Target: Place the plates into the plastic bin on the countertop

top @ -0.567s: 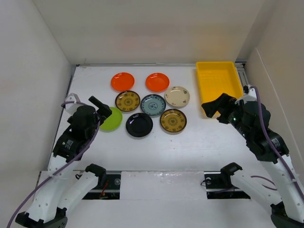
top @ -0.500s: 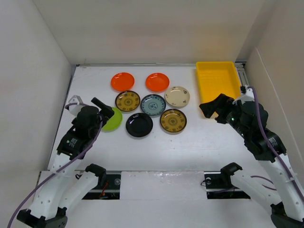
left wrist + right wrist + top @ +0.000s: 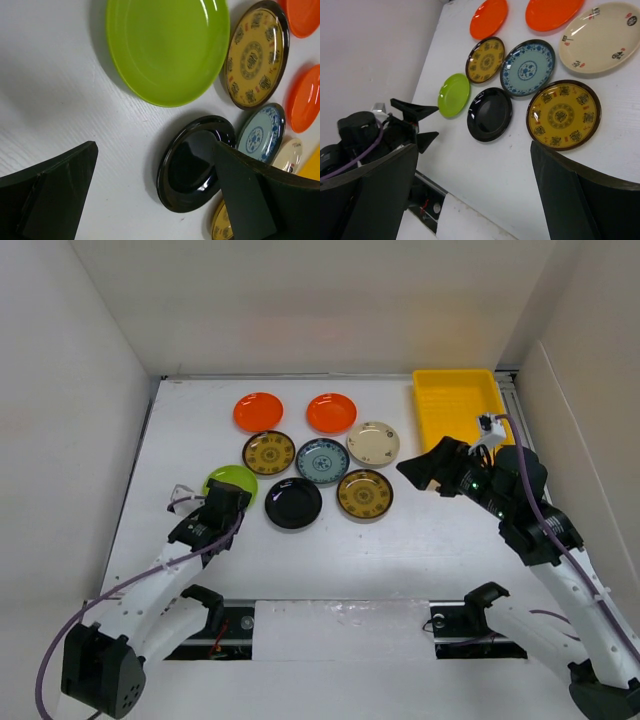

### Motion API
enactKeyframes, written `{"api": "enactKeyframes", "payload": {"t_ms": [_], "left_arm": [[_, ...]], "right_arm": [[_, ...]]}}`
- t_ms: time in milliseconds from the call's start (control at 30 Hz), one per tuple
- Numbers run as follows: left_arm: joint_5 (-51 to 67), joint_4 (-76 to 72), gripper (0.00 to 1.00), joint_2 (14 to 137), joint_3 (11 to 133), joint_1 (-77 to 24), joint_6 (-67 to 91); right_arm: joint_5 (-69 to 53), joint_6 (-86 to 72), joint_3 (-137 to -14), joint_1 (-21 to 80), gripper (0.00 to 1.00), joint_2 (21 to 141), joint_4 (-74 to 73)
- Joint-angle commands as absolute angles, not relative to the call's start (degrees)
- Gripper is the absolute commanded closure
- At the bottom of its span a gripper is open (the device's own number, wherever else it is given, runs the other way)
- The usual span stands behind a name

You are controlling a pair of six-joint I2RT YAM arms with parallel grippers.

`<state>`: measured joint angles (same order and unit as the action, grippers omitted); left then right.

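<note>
My left gripper is open and needs to move down and outward until its fingers are on both sides of the lime green plate's near rim, which is farther outward and lower.
Several small plates lie grouped on the white countertop (image 3: 330, 550): two orange (image 3: 258, 411) (image 3: 331, 413), brown-gold (image 3: 268, 452), teal-patterned (image 3: 322, 460), cream (image 3: 373, 443), a second brown-gold (image 3: 364, 494), black (image 3: 293, 502) and lime green (image 3: 225, 478). The yellow plastic bin (image 3: 460, 410) stands at the back right with nothing in it. My left gripper (image 3: 228, 500) is low and open at the near edge of the lime green plate (image 3: 167, 47), beside the black plate (image 3: 195, 162). Open too, my right gripper (image 3: 428, 468) hovers right of the second brown-gold plate (image 3: 563, 115), holding nothing.
White walls enclose the surface on the left, back and right. A metal rail with both arm bases (image 3: 340, 620) runs along the near edge. In the right wrist view the left arm (image 3: 365, 135) shows near the lime green plate (image 3: 454, 95).
My left arm has dropped low and swung in toward the near side of the lime green plate. My right gripper has moved left, off the bin's near corner toward the plates.
</note>
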<state>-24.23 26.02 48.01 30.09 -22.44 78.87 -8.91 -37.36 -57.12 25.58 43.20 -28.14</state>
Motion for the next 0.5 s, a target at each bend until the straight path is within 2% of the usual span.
{"api": "enactKeyframes", "payload": {"t_ms": [0, 167, 267, 333, 467], "left_arm": [[-27.33, 20.49, 0.0, 50.27, 26.82, -22.5, 88.84], [-29.27, 14.94, 0.03, 56.85, 25.93, -22.5, 89.99], [-25.24, 8.98, 0.05, 62.3, 24.88, -16.98, 88.42], [-21.21, 2.39, 0.12, 65.47, 23.21, -12.25, 84.82], [-21.71, 2.19, 0.3, 68.63, 23.9, -11.34, 84.81]], "right_arm": [[-13.0, -37.53, -56.87, 26.02, 0.0, 42.98, -22.94], [-14.58, -37.0, -56.87, 26.02, 0.0, 42.98, -21.8], [-16.25, -37.0, -56.87, 26.02, 0.0, 42.98, -21.19], [-17.13, -37.52, -56.34, 26.02, 0.0, 42.98, -21.18], [-17.67, -38.06, -55.2, 26.02, 0.0, 42.98, -19.86]]}}
